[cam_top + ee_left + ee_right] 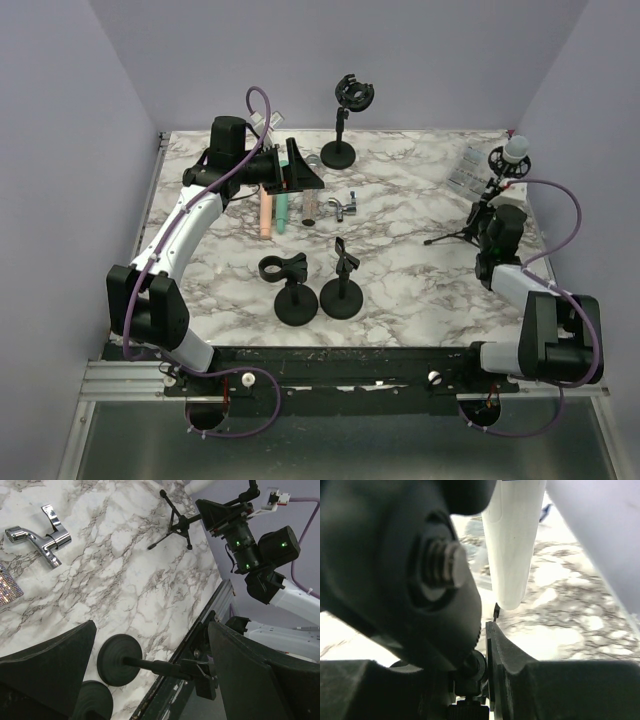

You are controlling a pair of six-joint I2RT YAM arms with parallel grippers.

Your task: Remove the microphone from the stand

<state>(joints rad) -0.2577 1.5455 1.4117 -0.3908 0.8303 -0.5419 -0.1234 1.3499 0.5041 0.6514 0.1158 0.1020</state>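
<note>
My right gripper carries the stand toward my open left gripper next, since the microphone stands far from that left gripper.
A white microphone (515, 150) sits in the black clamp of a small tripod stand (462, 232) at the table's right edge. In the right wrist view the white microphone body (512, 545) hangs just above my fingers, beside the stand's large clamp knob (420, 570). My right gripper (494, 218) is closed around the stand's neck joint (470, 667) below the microphone. My left gripper (295, 172) is wide open and empty at the back left, far from the stand. The left wrist view shows the tripod (175, 522) across the table.
A shock-mount stand (345, 110) is at the back centre. Two round-base clip stands (290, 290) (342, 285) stand near the front. Pink (265, 213) and teal (283, 210) tubes and a chrome tap (345, 207) lie by the left gripper. A plastic bag (468, 170) lies back right.
</note>
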